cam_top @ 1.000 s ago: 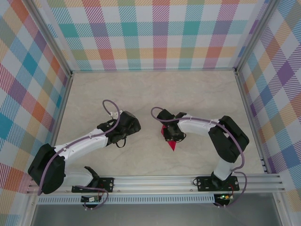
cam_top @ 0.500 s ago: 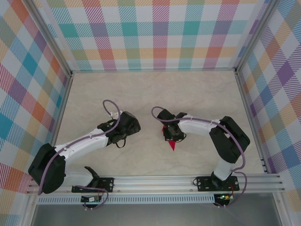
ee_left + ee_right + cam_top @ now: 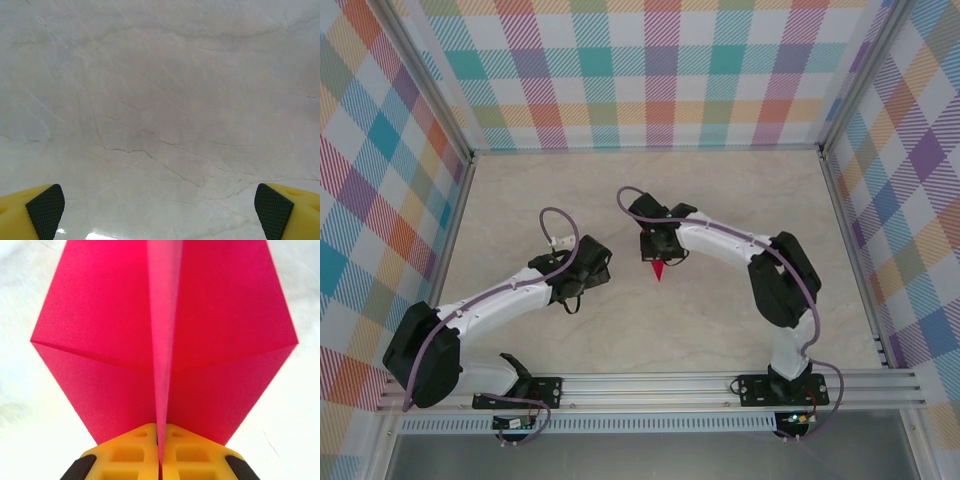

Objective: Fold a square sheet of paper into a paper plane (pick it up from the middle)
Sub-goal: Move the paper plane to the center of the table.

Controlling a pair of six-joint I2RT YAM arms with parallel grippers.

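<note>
My right gripper holds the pink plane [image 3: 658, 270] [image 3: 163, 345]. I should lower it next, slightly away from my base onto the marble, to release the crease.
The magenta-pink paper plane [image 3: 165, 340] has a centre fold pinched between the yellow fingers [image 3: 130, 455] of my right gripper [image 3: 161, 460], which is shut on it; its wings spread to both sides. In the top view its pointed tip [image 3: 659, 270] sticks out below the right gripper [image 3: 657, 245] near the table's middle. My left gripper [image 3: 582, 268] hovers to the left of it, apart from the paper. Its fingers [image 3: 46, 210] stand wide open over bare marble, nothing between them.
The marble tabletop [image 3: 740, 200] is ringed by plaid walls [image 3: 650, 70] and metal posts. An aluminium rail [image 3: 650, 385] with both arm bases runs along the near edge.
My right gripper has closed fully on the plane's fold and carried it up and to the left, toward the table's centre. The left gripper shifted slightly and stays open.
</note>
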